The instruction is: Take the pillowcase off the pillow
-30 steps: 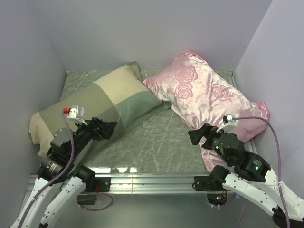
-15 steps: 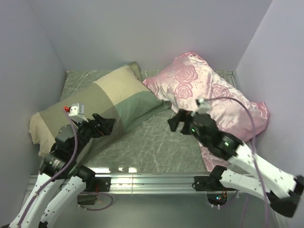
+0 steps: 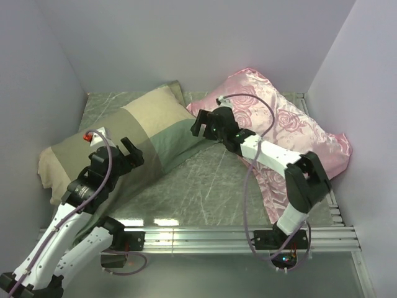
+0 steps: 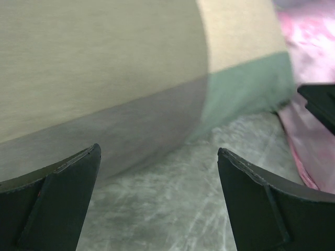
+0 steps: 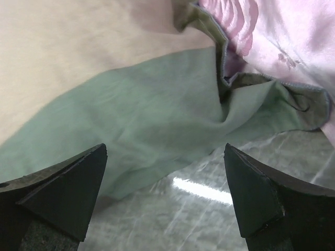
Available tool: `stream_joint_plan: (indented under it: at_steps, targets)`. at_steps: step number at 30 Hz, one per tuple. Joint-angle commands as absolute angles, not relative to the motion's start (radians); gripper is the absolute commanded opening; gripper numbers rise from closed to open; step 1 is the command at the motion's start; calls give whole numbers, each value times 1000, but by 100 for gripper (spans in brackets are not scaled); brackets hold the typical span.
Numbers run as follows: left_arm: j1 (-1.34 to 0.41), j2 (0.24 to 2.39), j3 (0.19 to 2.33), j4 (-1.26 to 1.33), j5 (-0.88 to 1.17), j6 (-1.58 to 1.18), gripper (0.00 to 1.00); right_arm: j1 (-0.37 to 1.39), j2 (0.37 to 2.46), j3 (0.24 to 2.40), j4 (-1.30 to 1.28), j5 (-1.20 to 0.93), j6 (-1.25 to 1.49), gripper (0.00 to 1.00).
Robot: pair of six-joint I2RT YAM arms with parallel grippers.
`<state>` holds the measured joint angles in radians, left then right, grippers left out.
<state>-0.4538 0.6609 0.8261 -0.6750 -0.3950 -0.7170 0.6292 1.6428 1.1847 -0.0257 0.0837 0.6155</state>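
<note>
Next, my right gripper moves down onto the green cloth (image 3: pixel 191 133) (image 5: pixel 170 117) beside the open hem and closes, since the green flap lies loose below that hem's fold.
The pillowcase (image 3: pixel 139 133), in beige, olive and grey-green blocks, lies filled out on the left of the table; the white pillow inside it is hidden. My left gripper (image 3: pixel 133 152) is open and empty, well above the case's near edge, which crosses the left wrist view (image 4: pixel 115 78). My right gripper (image 3: pixel 200 126) is open and empty, stretched across to the case's right end. In the right wrist view the green flap (image 5: pixel 157 120) lies loose on the table, its open hem folded near the pink cover.
A shiny pink rose-patterned pillow (image 3: pixel 279 124) lies at the right, touching the case's right end, and shows in the right wrist view (image 5: pixel 277 36). Purple-grey walls close in the left, back and right. The marbled table (image 3: pixel 205 186) is bare between the pillows.
My right arm has swung far left and forward, from the pink pillow's near edge to the pillowcase's right end. My left gripper has sunk a little over the case.
</note>
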Motion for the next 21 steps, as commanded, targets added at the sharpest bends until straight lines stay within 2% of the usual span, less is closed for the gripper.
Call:
stream_joint_plan:
  at_steps: [1, 6, 9, 12, 13, 15, 16, 18, 21]
  targets:
    - [-457, 727, 885, -765, -558, -834, 99, 621, 1738, 1258, 107, 14, 580, 100]
    - [-456, 831, 893, -822, -658, -942, 99, 623, 1854, 1301, 184, -32, 594, 100]
    - [-457, 856, 881, -793, -673, -960, 99, 626, 1904, 1327, 219, -73, 613, 95]
    - [-456, 864, 870, -766, -690, -953, 97, 632, 1908, 1325, 258, -94, 630, 77]
    - [-456, 861, 864, -761, -698, -950, 96, 638, 1893, 1318, 258, -80, 629, 59]
    - [-456, 856, 861, -746, -701, -940, 93, 647, 1865, 1312, 247, -58, 612, 36]
    - [-456, 851, 859, -744, -700, -940, 92, 658, 1833, 1309, 238, -39, 606, 15]
    - [-456, 842, 856, -730, -693, -924, 87, 667, 1795, 1302, 210, -26, 594, 1]
    - [-456, 821, 856, -704, -670, -887, 80, 693, 1659, 1273, 184, -3, 577, 0]
